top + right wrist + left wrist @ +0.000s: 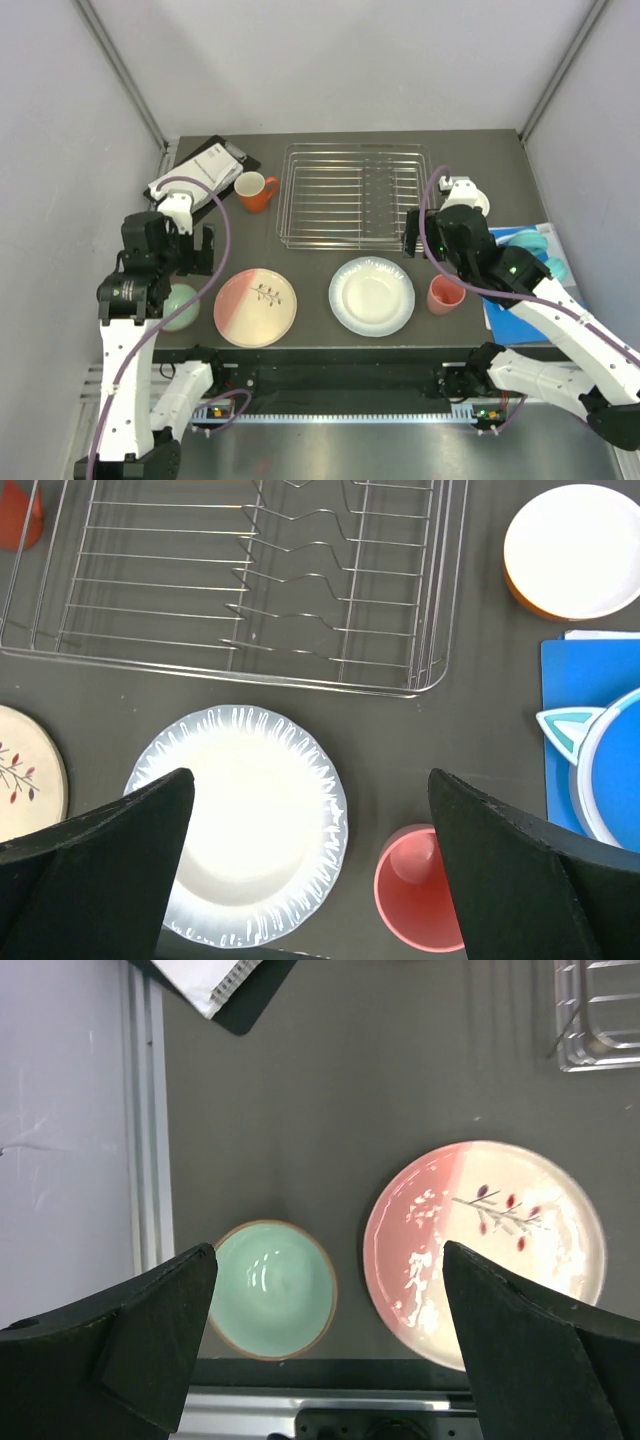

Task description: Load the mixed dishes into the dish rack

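My left gripper should turn and go down with its fingers on both sides of the mint green bowl's rim, by the pink plate to the right of the bowl, because the gap there has room for one finger.
The silver wire dish rack [353,195] [240,580] stands empty at the back middle. An orange mug [255,191] sits left of it. Along the front lie the mint green bowl [180,305] [272,1288], the pink-and-cream plate [255,307] [490,1250], the white blue-rimmed plate [372,295] [245,820] and the salmon-pink cup [445,295] [425,885], upright. My left gripper [195,250] [328,1250] hovers open above the gap between bowl and pink plate. My right gripper [415,232] [310,775] hangs open over the white plate's right edge, holding nothing.
A black-and-white booklet [205,175] [215,985] lies at the back left. A white bowl with an orange outside [470,200] [572,550] sits right of the rack. Turquoise items on a blue sheet [530,250] [600,770] lie at the right edge. Grey walls close three sides.
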